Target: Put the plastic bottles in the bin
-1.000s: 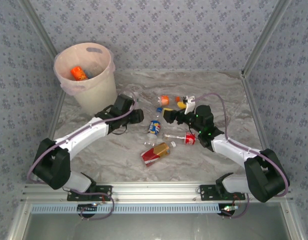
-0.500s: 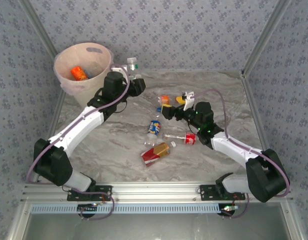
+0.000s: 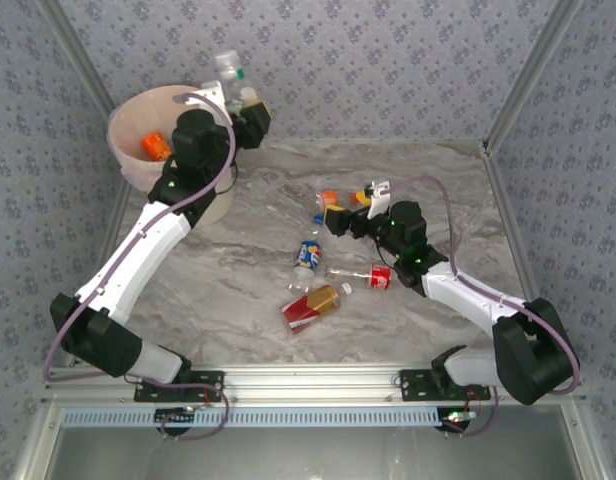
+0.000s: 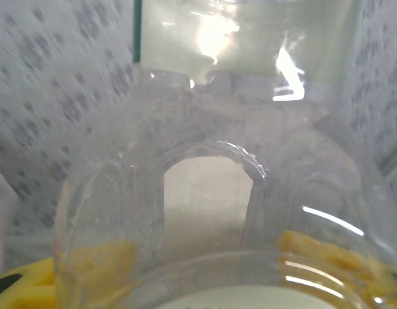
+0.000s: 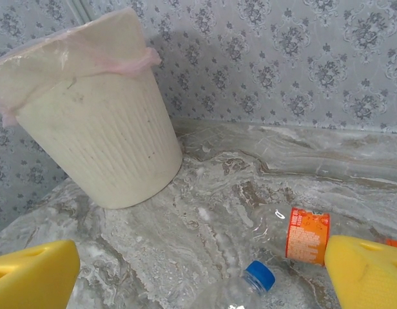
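The clear bottle still hangs beside the bin's rim, so my left gripper should move it sideways over the bin's opening (image 3: 160, 125) and let go of it there.
My left gripper (image 3: 240, 93) is raised high by the right side of the bin's (image 3: 174, 176) rim and is shut on a clear plastic bottle (image 3: 228, 68) with a pale green label. In the left wrist view this bottle (image 4: 205, 161) covers the yellow fingers (image 4: 31, 286). An orange-labelled bottle (image 3: 156, 147) lies inside the bin. My right gripper (image 3: 337, 216) hangs open low over the table. Between its fingers the right wrist view shows a blue-capped clear bottle (image 5: 253, 283), with an orange-labelled bottle (image 5: 307, 235) and the bin (image 5: 95, 129) beyond.
More bottles lie mid-table: a blue-labelled one (image 3: 309, 255), a clear one with a red label (image 3: 371, 276) and a red and yellow one (image 3: 310, 305). Patterned walls close the back and both sides. Bare marble lies between the bin and the bottles.
The left arm has swung up and to the left with the clear bottle, from lower over the table to high beside the bin's rim. The right gripper has stayed nearly in place, still open.
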